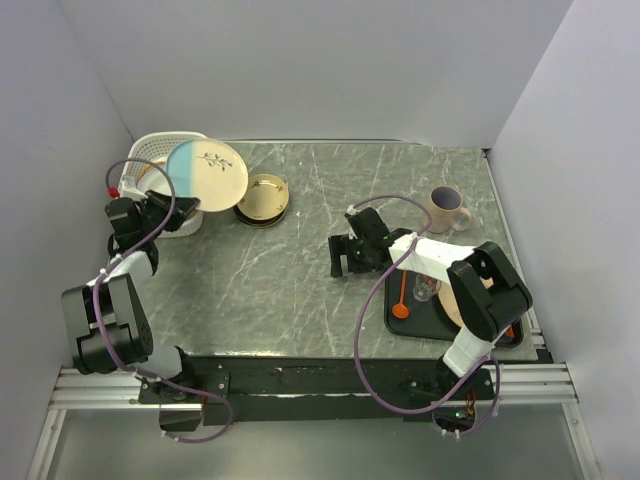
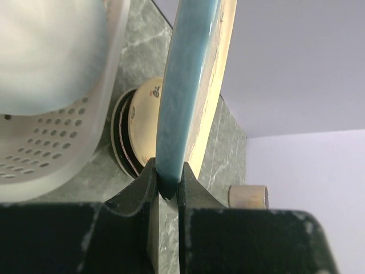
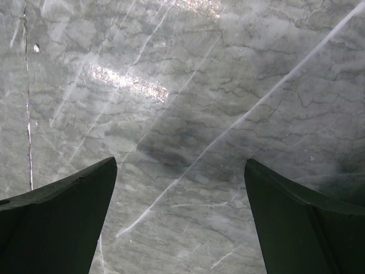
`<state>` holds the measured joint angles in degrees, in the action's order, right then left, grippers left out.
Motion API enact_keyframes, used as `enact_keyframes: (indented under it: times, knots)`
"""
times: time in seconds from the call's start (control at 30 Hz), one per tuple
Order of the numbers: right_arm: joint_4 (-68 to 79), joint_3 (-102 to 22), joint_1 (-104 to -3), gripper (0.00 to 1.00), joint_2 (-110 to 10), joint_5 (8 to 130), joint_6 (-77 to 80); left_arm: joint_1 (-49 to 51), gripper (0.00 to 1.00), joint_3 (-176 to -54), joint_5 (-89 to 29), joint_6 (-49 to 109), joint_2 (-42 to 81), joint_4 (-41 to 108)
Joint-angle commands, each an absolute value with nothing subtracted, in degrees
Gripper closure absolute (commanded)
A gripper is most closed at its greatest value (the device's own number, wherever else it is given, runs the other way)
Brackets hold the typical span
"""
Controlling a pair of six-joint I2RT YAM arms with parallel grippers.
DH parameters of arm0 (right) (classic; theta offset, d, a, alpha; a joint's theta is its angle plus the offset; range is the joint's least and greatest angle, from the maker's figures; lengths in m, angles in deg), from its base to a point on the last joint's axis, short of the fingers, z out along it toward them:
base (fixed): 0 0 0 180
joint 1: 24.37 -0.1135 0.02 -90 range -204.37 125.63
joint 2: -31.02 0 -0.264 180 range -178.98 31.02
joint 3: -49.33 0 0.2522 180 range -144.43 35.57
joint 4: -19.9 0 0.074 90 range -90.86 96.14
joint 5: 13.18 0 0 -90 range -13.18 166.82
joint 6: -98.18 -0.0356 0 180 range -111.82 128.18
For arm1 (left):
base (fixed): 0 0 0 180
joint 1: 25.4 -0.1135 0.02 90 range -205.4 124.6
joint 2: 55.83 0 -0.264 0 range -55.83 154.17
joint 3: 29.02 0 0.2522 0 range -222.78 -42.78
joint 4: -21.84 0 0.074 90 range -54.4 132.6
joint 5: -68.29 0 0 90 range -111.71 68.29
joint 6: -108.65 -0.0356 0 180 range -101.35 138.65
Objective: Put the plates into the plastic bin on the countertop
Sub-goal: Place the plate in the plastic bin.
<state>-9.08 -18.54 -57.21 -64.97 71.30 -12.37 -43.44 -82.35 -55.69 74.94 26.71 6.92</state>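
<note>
The left gripper will next move to the bin's inside, which is below the gripper and to its left in the top view, then lower the overhanging plate and let go of it.
My left gripper is shut on the rim of the blue-and-cream plate and holds it raised and tilted at the right edge of the white plastic bin. In the left wrist view the plate stands edge-on between my fingers, with the bin to the left. A small stack of plates lies on the countertop right of the bin; it also shows in the left wrist view. My right gripper is open and empty over bare countertop.
A tan mug stands at the back right. A flat black tray at the front right holds an orange spoon, a glass and a tan round item under the right arm. White walls close in the sides.
</note>
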Motion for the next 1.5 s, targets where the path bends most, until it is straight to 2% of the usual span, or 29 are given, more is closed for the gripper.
enact_keyframes:
  times: [0.0, 0.67, 1.47]
  knots:
    - [-8.54, -19.63, -56.63, 0.0, -65.93, 71.46, -12.21, -45.08, 0.99, -85.76, -55.99, 77.27, 25.99, -5.44]
    - [-9.06, -19.8, -56.45, 0.0, -62.41, 71.02, -12.12, -53.7, 0.99, -81.37, -54.58, 81.57, 27.05, -11.24]
    - [-9.24, -19.28, -56.54, 0.0, -58.98, 71.11, -12.03, -57.04, 0.99, -81.09, -53.97, 84.12, 31.44, -14.15]
